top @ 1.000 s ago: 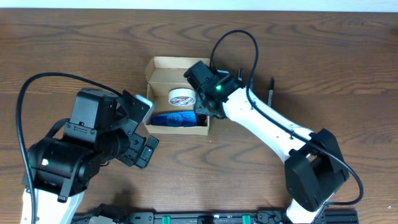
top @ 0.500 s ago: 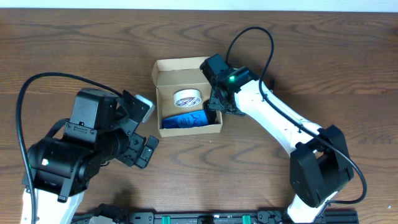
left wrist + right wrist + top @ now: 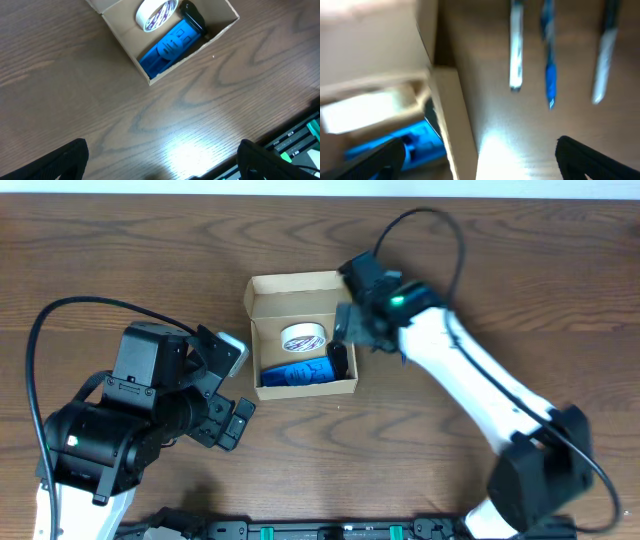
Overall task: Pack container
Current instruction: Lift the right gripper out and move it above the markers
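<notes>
I should move my right gripper outward off the straddled side of the box and down over the nearest marker's white body (image 3: 516, 52), because that marker is outward and below my gripper.
The container (image 3: 300, 388) is a tan cardboard box lying open on the table, its lid flap (image 3: 293, 284) folded back. Inside are a white tape roll (image 3: 300, 338), a blue item (image 3: 293, 374) and a black item (image 3: 340, 361) against the right wall. My right gripper (image 3: 352, 336) hovers open over that right wall (image 3: 451, 120), one finger above the inside and one outside, holding nothing. My left gripper (image 3: 236, 385) stands open over bare table to the left of the box (image 3: 150, 80), and its view shows the tape roll (image 3: 156, 12) and the blue item (image 3: 170, 47).
Three pens (image 3: 516, 45) (image 3: 549, 55) (image 3: 605, 50) lie side by side on the wood to the right of the box. The table's front edge and a black rail (image 3: 295, 137) run close behind the left gripper.
The box slid and turned a little to the right. The right gripper opened wider and drew back up and to the right, and the black item now lies in the box. The left arm stayed still.
</notes>
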